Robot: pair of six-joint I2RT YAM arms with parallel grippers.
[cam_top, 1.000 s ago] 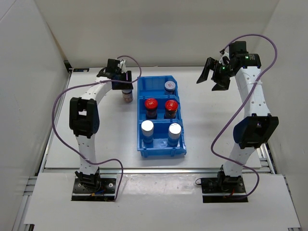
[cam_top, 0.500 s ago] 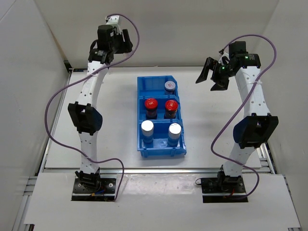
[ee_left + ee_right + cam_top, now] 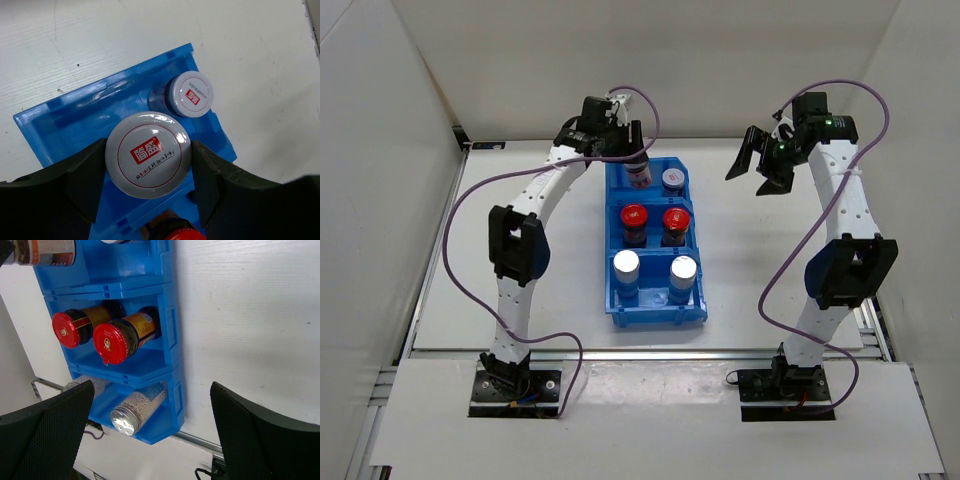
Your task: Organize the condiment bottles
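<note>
My left gripper needs to go down to the free bottom of the blue bin's far section (image 3: 640, 191) (image 3: 120, 115) below it and let go of the bottle next to its matching one with the grey lid.
My left gripper (image 3: 632, 160) is shut on a short grey-lidded bottle (image 3: 148, 154) and holds it above the far compartment of the blue bin (image 3: 620, 180). The second grey-lidded bottle (image 3: 672, 179) stands in that compartment at its right; it also shows in the left wrist view (image 3: 189, 94). Two red-capped bottles (image 3: 633, 217) (image 3: 675, 219) stand in the middle compartment, two silver-topped bottles (image 3: 626, 265) (image 3: 683, 269) in the near one. My right gripper (image 3: 760, 163) is open and empty, raised right of the bin.
The blue bin (image 3: 170, 320) lies at the table's middle. In the right wrist view the red-capped bottles (image 3: 114, 342) and a silver-topped bottle (image 3: 127, 417) show in it. White walls enclose the table on three sides.
My left arm lifted the grey-lidded bottle from the table left of the bin, swung high at the back, then came right over the bin's far compartment. The right arm barely moved.
</note>
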